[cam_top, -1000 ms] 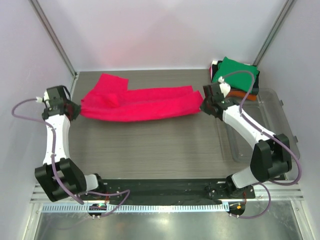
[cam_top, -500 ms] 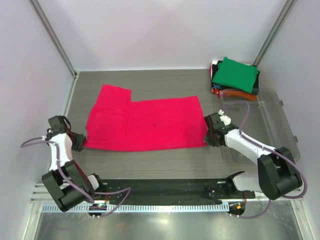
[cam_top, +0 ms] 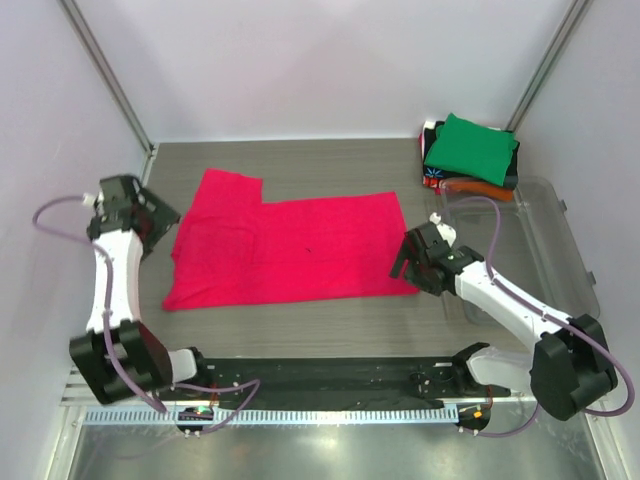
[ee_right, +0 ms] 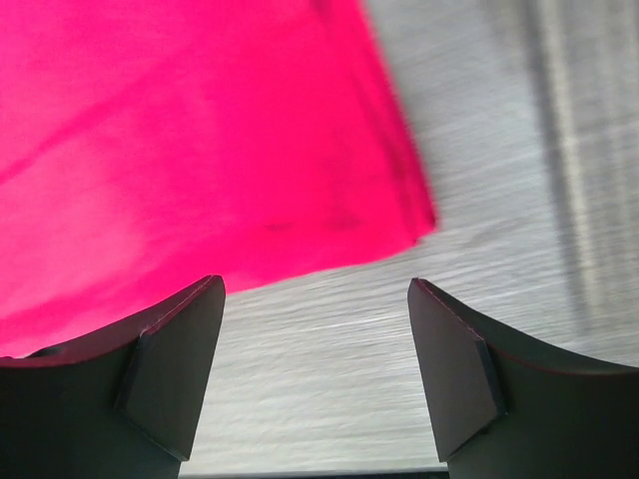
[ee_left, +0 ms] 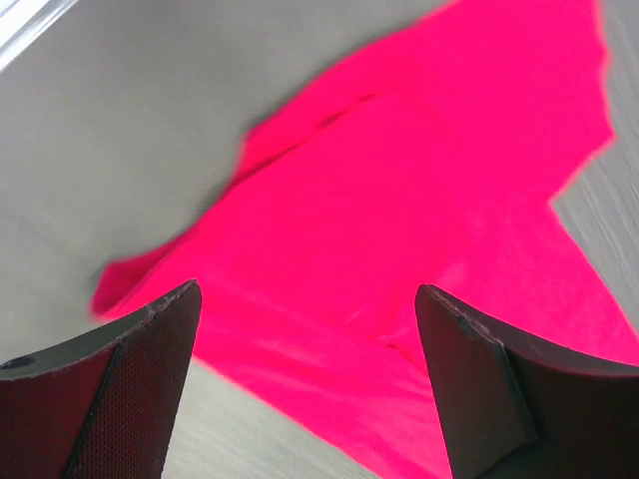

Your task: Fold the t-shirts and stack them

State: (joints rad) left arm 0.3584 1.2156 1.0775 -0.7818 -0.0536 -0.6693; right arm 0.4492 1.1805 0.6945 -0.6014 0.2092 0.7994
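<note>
The left gripper will next move outward and down onto the sleeve's far outer corner (cam_top: 210, 173), because that sleeve sticks out from the shirt.
The crimson-pink t-shirt (cam_top: 290, 250) lies spread flat across the middle of the table, one sleeve pointing to the back left. My left gripper (cam_top: 163, 222) hovers just off its left edge, open and holding nothing. In the left wrist view the pink cloth (ee_left: 419, 200) fills the space below the spread fingers (ee_left: 140, 379). My right gripper (cam_top: 402, 262) sits open at the shirt's near right corner. Its wrist view shows that corner (ee_right: 399, 200) ahead of the gripper (ee_right: 315, 339), with bare table between the fingers. Folded shirts are stacked at the back right, the green one (cam_top: 470, 148) over an orange one (cam_top: 482, 188).
A clear plastic bin (cam_top: 565, 235) stands along the right side of the table, behind and partly under my right arm. Metal frame posts rise at the back left (cam_top: 110, 80) and back right (cam_top: 545, 65) corners. The black base rail (cam_top: 320, 380) runs along the near edge.
Both grippers have opened and let go of the pink shirt, which went from a bunched strip to lying flat. The left gripper has since moved toward the back along the shirt's left edge.
</note>
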